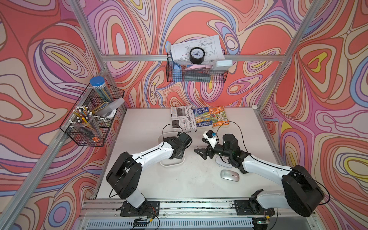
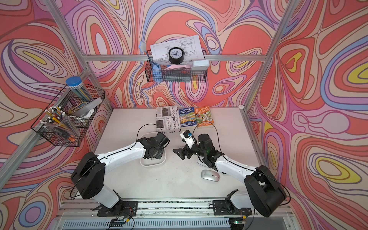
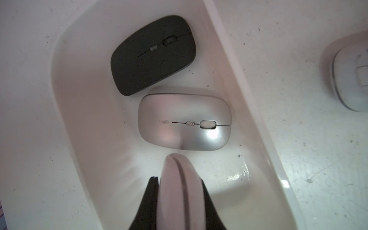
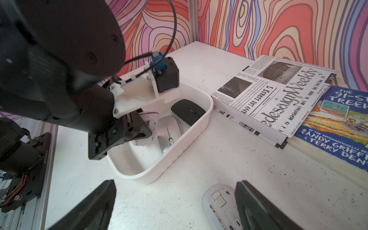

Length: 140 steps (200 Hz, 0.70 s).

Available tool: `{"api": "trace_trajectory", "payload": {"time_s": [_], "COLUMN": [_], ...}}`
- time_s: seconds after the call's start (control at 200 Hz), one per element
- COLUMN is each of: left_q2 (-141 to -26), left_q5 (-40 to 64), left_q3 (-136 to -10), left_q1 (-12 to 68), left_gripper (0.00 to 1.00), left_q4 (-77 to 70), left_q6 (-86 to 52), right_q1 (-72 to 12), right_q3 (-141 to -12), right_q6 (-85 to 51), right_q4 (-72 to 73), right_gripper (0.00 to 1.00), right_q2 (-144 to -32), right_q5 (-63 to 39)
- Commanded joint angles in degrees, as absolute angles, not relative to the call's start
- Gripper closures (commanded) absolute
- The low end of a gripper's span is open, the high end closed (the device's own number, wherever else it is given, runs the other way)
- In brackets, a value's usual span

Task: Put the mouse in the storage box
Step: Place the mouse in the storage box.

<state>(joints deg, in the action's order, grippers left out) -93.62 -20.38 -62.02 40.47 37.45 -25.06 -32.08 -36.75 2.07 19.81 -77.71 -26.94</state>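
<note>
The pale mouse goes down from my left gripper onto the box's bare bottom next and is released there, as that spot lies below the gripper with room beside the silver mouse.
The storage box [image 1: 170,164] [image 2: 152,164] is a shallow white tub on the table's left half. A black mouse [image 3: 153,53] [image 4: 188,111] and a silver mouse [image 3: 185,121] [image 4: 169,131] lie flat inside it. My left gripper [image 3: 180,180] hangs over the box, shut on a pale mouse [image 3: 175,165] held on edge. My right gripper [image 4: 175,184] [image 1: 200,153] stands open just right of the box, well above the table. A white mouse [image 4: 221,205] [image 1: 223,161] lies upside down below one of its fingers. Another silver mouse [image 1: 230,175] [image 2: 210,175] rests nearer the front.
A newspaper-print book [image 1: 183,118] and two Treehouse books [image 1: 211,116] lie at the table's back edge, just behind the box. A wire basket of pens [image 1: 89,121] hangs on the left frame, and another with a clock [image 1: 197,55] on the back wall.
</note>
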Motion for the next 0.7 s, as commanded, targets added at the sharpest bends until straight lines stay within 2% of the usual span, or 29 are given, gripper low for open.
{"api": "trace_trajectory", "payload": {"time_s": [0.0,0.3,0.526,0.696], "left_q2": [-94.4,-97.4,-97.1,-95.0], "left_q5": [-22.1,-26.1,-25.5,-22.6], "left_q3": [-61.3,-59.5,-58.5,-57.1], "left_q1": [40.5,40.5,40.5,40.5], "left_gripper": [1.0,1.0,0.79,0.51], "left_q4": [34.6,33.9,33.1,31.9], "left_q6": [-24.3,-25.3,-25.7,-25.6], "right_q1": [-32.4,-32.4,-32.4,-32.4], "right_q3": [-36.3,-35.6,-35.6,-35.5], "right_q6": [1.8,1.7,1.5,1.5], "right_q4": [20.7,21.9,22.1,22.0], "right_gripper": [0.05,0.04,0.04,0.04], "right_q2": [-78.5,-78.8,-78.7,-78.6], "right_q5": [-26.0,-24.3,-24.2,-24.0]}}
